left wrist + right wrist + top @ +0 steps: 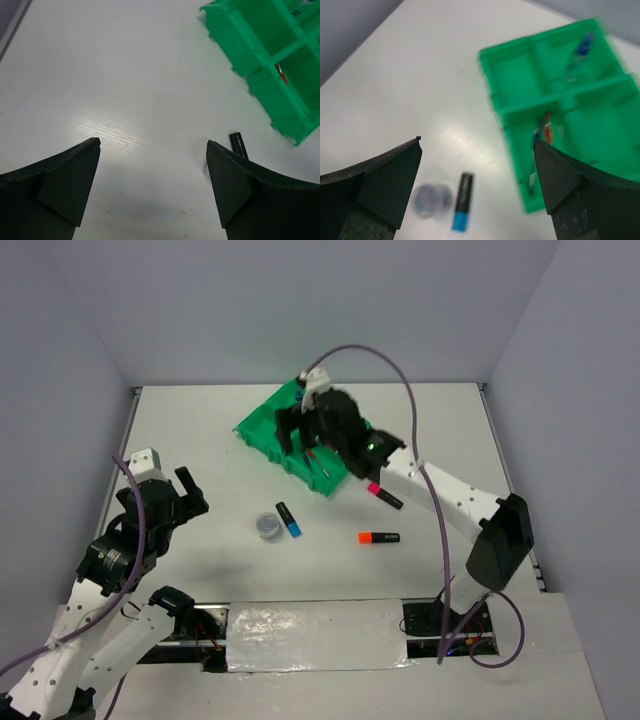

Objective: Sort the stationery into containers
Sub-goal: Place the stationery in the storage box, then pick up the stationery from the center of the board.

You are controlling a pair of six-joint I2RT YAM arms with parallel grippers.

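Note:
The right gripper comes back from the tray (262, 425) next and lowers around the tub of paper clips. The round clear plastic tub (267, 527) lies below my right gripper and nearer my base.
The green four-compartment tray (262, 425) lies at the back centre. My right gripper (303, 440) hovers over it, open and empty (477, 145). In the right wrist view the tray (565, 92) holds a clear blue-capped bottle (580, 52) in a far compartment, and a red pen (547, 131) with a blue pen in a near one. On the table lie the round clear plastic tub, the blue-capped highlighter (289, 520), the orange-capped highlighter (379, 538) and the pink-capped highlighter (384, 495). My left gripper (192, 493) is open and empty at the left, above bare table (153, 150).
The left wrist view shows the tray's corner (260, 82) at upper right and the black end of a highlighter (238, 144) by my right finger. The right arm's cable (410, 410) arcs over the tray. Grey walls enclose the white table.

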